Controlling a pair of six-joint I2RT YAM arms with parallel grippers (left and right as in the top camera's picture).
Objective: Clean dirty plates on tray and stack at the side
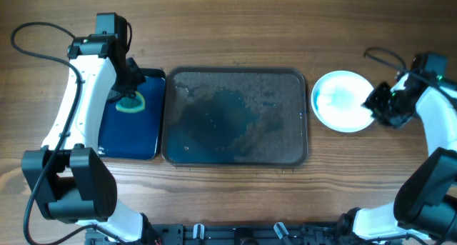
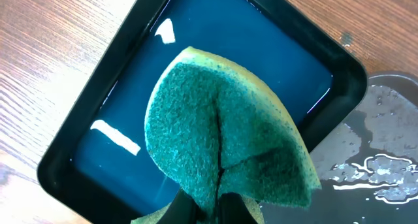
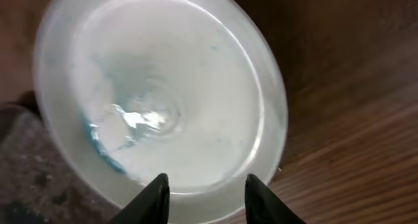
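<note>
The blue liquid lies below my left gripper, so it will next lower the green sponge into the blue liquid of the small tray and let go of it.
A round white plate with faint teal smears lies on the table right of the dark tray. I cannot tell if other plates lie under it. The tray is wet with blue smears and has no plate on it. My right gripper is open at the plate's right rim. In the right wrist view its fingers straddle the near rim of the plate. My left gripper is shut on a green sponge over the small blue tray. In the left wrist view the fingers pinch the folded sponge.
The small black-and-blue tray holds blue liquid and sits against the big tray's left rim. A corner of the big tray shows in the right wrist view. Cables run at the far left and far right.
</note>
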